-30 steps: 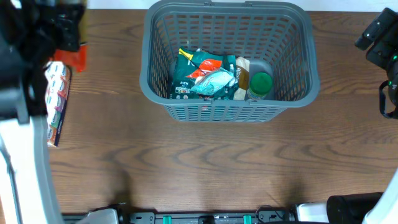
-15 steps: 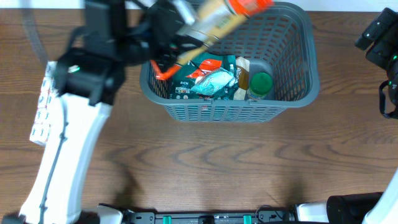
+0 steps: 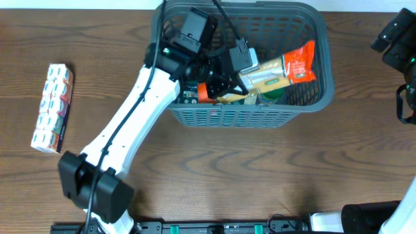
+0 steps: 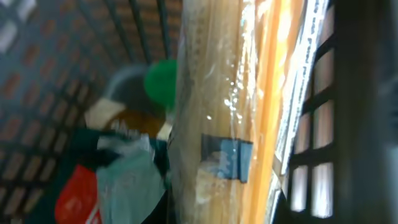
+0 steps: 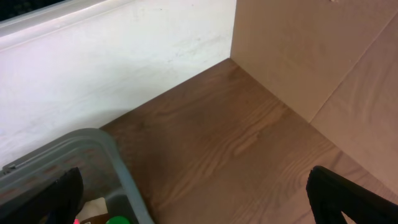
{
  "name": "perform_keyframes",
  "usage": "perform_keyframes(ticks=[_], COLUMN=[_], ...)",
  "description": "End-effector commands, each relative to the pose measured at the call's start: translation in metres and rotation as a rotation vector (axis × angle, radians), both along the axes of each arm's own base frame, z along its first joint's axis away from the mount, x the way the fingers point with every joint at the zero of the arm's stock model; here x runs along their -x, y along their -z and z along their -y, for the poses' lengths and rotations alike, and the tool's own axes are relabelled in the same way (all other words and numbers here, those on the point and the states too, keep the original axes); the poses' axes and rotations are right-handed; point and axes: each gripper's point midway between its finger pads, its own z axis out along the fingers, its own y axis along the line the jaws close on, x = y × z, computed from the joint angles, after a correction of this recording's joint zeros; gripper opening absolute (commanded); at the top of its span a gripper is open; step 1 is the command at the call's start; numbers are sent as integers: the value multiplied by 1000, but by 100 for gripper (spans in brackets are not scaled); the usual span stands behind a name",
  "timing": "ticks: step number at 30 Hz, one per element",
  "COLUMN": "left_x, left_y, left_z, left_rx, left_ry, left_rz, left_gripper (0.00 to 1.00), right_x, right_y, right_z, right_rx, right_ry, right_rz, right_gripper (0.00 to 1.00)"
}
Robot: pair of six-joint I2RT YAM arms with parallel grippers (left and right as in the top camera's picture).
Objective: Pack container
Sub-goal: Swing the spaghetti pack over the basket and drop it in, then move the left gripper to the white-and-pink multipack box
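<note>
The left gripper moves down and left in the overhead view next and releases the spaghetti packet along the basket's near side [image 4: 314,140], since the packet [image 4: 217,106] sits above the goods.
The dark-grey slotted basket [image 3: 324,83] stands at the back middle of the table. My left gripper [image 3: 224,77] is down inside it, shut on the near end of a long clear packet of spaghetti [image 3: 279,70] with an orange-red end. The packet lies tilted across the basket's right half, above the other goods. In the left wrist view the packet [image 4: 217,106] fills the middle, and my fingers are hidden behind it. My right gripper [image 5: 193,199] is open and empty, out past the basket's right side [image 3: 398,39].
The basket holds a dark-green bag [image 3: 190,90], a red-and-teal pouch [image 4: 112,180] and a green-lidded jar [image 4: 160,81]. A long printed carton [image 3: 51,107] lies at the table's left. The basket's corner [image 5: 93,146] shows in the right wrist view.
My left arm swung from the far left over the basket with the spaghetti packet and lowered it inside. The carton at the left is uncovered. The right arm has not moved.
</note>
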Motion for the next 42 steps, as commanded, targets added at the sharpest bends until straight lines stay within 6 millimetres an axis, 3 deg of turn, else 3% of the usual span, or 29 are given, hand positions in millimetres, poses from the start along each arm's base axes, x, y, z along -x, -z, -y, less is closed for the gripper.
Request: perform_keyframes(ticks=[1, 7, 8, 9, 10, 17, 20, 23, 27, 30, 32, 34, 37, 42], left_x=[-8, -10, -9, -8, -8, -8, -16, -30, -54, -62, -61, -55, -41, -15], left_y=[-13, 5, 6, 8, 8, -5, -30, -69, -130, -161, -168, -166, -147, -106], left_z=[-13, -35, -38, -39, -40, -40, -47, -67, -127, -200, -254, -299, -361, -444], left_rx=[-49, -184, -196, -205, -207, -182, -157, -147, -150, -181, -223, -271, -339, -443], left_ry=[-43, -110, -113, -116, -120, -152, -231, -380, -708, -1033, -1242, -1403, -1596, -1836], left_rz=[88, 77, 71, 66, 58, 66, 108, 194, 334, 406, 418, 395, 288, 112], left_gripper=[6, 6, 11, 41, 99, 99, 99, 99, 98, 99, 98, 99, 99, 99], right_x=[1, 1, 1, 1, 1, 1, 1, 1, 1, 1, 1, 1, 1, 1], right_y=[0, 0, 0, 0, 0, 0, 0, 0, 0, 0, 0, 0, 0, 0], right_z=[5, 5, 5, 5, 5, 5, 5, 5, 5, 5, 5, 5, 5, 5], right_rx=[-1, -1, -1, -1, -1, -1, -1, -1, -1, -1, -1, -1, -1, -1], right_ry=[28, 28, 28, 28, 28, 28, 28, 28, 28, 28, 28, 28, 28, 28], right_rz=[5, 5, 5, 5, 5, 5, 5, 5, 5, 5, 5, 5, 5, 5], right_gripper=[99, 99, 99, 99, 99, 99, 99, 99, 99, 99, 99, 99, 99, 99])
